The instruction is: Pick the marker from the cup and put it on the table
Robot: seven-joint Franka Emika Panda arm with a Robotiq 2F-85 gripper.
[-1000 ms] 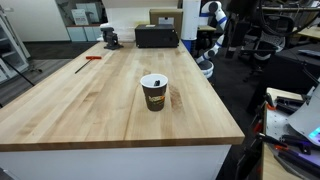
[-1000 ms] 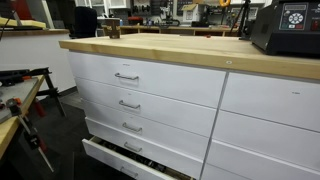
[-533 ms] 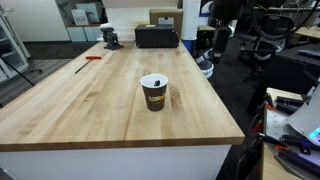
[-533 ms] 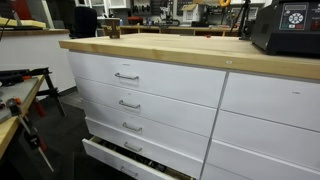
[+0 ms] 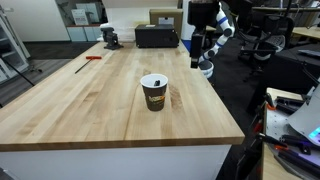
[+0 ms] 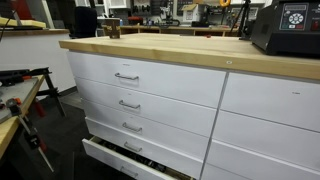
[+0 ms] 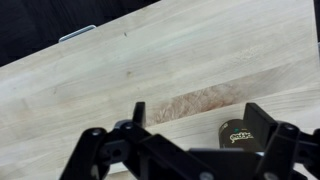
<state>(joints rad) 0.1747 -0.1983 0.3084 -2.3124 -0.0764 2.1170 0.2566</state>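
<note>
I will next move my gripper over the cup's white rim, and then I will move it down onto the marker's dark end (image 5: 157,83).
The cup (image 5: 154,93), dark brown with yellow print and a white rim, stands upright on the wooden table (image 5: 90,100), right of its middle. The marker (image 5: 154,82) shows as a slim dark stick lying across the cup's white inside. My gripper (image 5: 203,47) hangs in the air above the table's right side, to the right of the cup. In the wrist view the gripper (image 7: 200,120) is open and empty, and the cup (image 7: 237,133) shows low between its fingers, near one fingertip. The marker cannot be made out there.
A thin red object (image 5: 92,58), a dark vise (image 5: 111,38) and a black box (image 5: 156,36) sit at the table's far end. In an exterior view the box (image 6: 290,28) stands above white drawers (image 6: 140,85); the lowest drawer (image 6: 125,160) is pulled out. Office chairs stand behind.
The arm has swung in from the back right and come in over the table's right side, near the cup. The cup and marker have not moved.
</note>
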